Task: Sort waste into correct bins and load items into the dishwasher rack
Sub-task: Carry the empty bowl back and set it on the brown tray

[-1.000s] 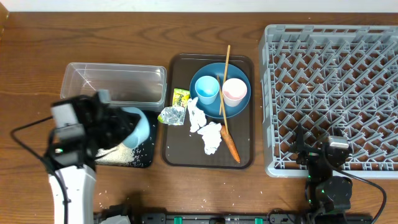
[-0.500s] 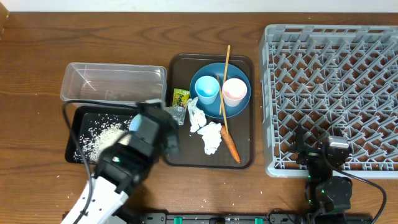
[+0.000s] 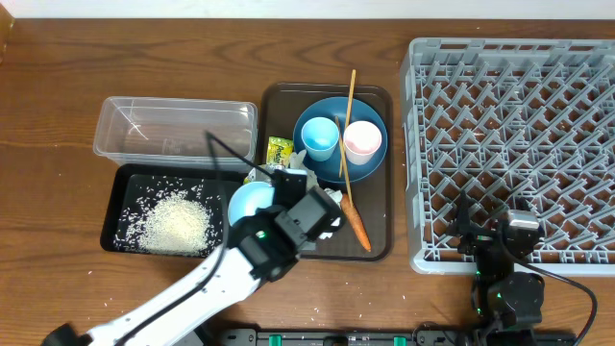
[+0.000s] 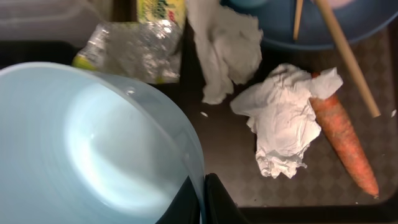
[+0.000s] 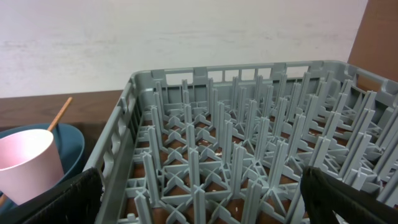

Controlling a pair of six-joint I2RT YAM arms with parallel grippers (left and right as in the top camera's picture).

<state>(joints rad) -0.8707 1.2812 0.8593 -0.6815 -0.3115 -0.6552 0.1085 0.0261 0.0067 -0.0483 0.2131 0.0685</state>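
My left gripper lowers the empty bowl onto the tray's near corner (image 4: 221, 165) next, since the brown tray is empty there beside the crumpled tissues.
My left gripper (image 4: 200, 202) is shut on the rim of the small pale blue bowl (image 4: 93, 149), held over the left part of the brown tray (image 3: 322, 248); the bowl also shows in the overhead view (image 3: 252, 202). Loose white rice (image 3: 175, 220) lies in the black tray (image 3: 123, 181). The clear tub (image 3: 176, 129) stands behind it. Crumpled tissues (image 4: 283, 121), an orange carrot (image 4: 345, 140), the foil wrapper (image 4: 134, 46) and the yellow-green packet (image 3: 279, 151) lie on the brown tray. The blue plate (image 3: 370, 115) carries a light blue cup (image 3: 320, 138), a pinkish cup (image 3: 363, 141) and chopsticks (image 3: 347, 115). My right gripper (image 5: 199, 199) is open at the grey rack (image 3: 514, 144).
A few rice grains lie on the wooden table in front of the black tray. The rack fills the right side of the table, and the right arm rests at its front edge.
My left arm has carried the bowl rightward from over the black tray to the brown tray. The rice now lies in the black tray. The right arm has not moved.
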